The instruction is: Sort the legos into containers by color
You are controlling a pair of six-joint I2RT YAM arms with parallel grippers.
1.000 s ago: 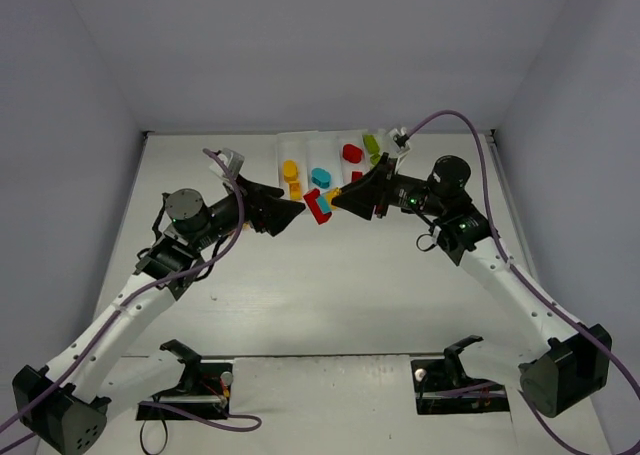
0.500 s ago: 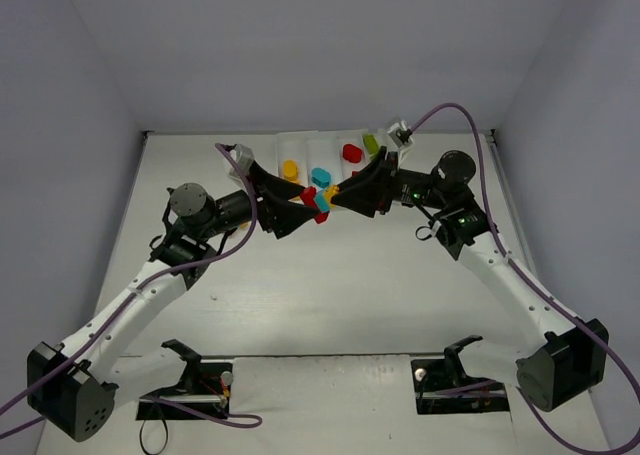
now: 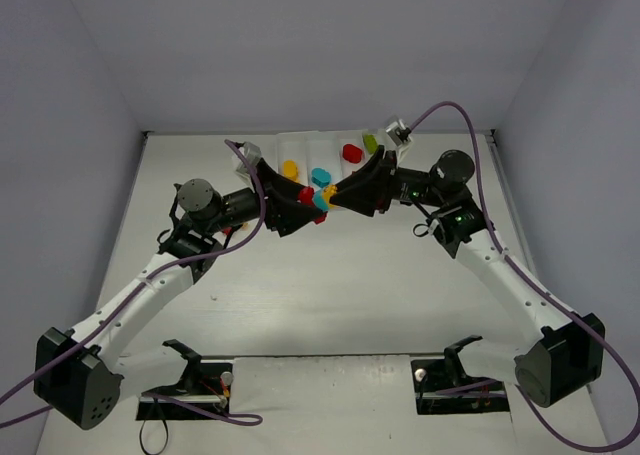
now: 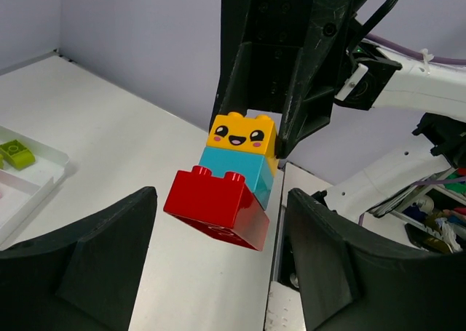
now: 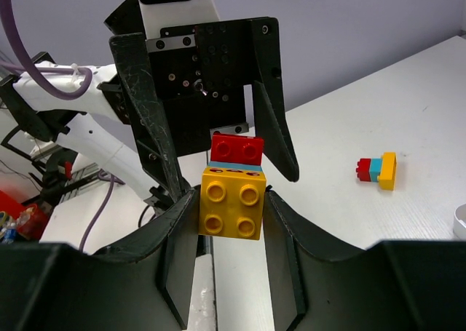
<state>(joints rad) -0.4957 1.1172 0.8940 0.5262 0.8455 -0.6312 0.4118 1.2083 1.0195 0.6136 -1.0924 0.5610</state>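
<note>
The smiley brick should go in the section of the tray that holds its color, so my right gripper will next move outward and down over the tray's yellow brick [image 3: 290, 169] and release it there.
My right gripper [image 5: 231, 207] is shut on the yellow smiley brick of a yellow, cyan and red stack [image 5: 233, 189], held in the air; it also shows in the top view [image 3: 318, 197]. My left gripper [image 4: 222, 222] is open, its fingers [image 4: 109, 258] either side of the stack's red end brick [image 4: 218, 204] without touching it. In the top view the two grippers, left [image 3: 295, 207] and right [image 3: 342, 195], meet tip to tip in front of the white tray [image 3: 300, 137], which holds yellow [image 3: 290, 168], cyan [image 3: 321, 177], red [image 3: 352, 153] and green [image 3: 370, 143] bricks.
A second small red, cyan and yellow stack [image 5: 378, 171] lies on the table beyond my right gripper. A tray corner [image 4: 44, 164] with a green brick [image 4: 16, 154] shows in the left wrist view. Grey walls close the table at back and sides.
My left gripper has reached right and forward until its open fingers straddle the stack's red end. My right gripper has shifted slightly left with the stack still in it.
</note>
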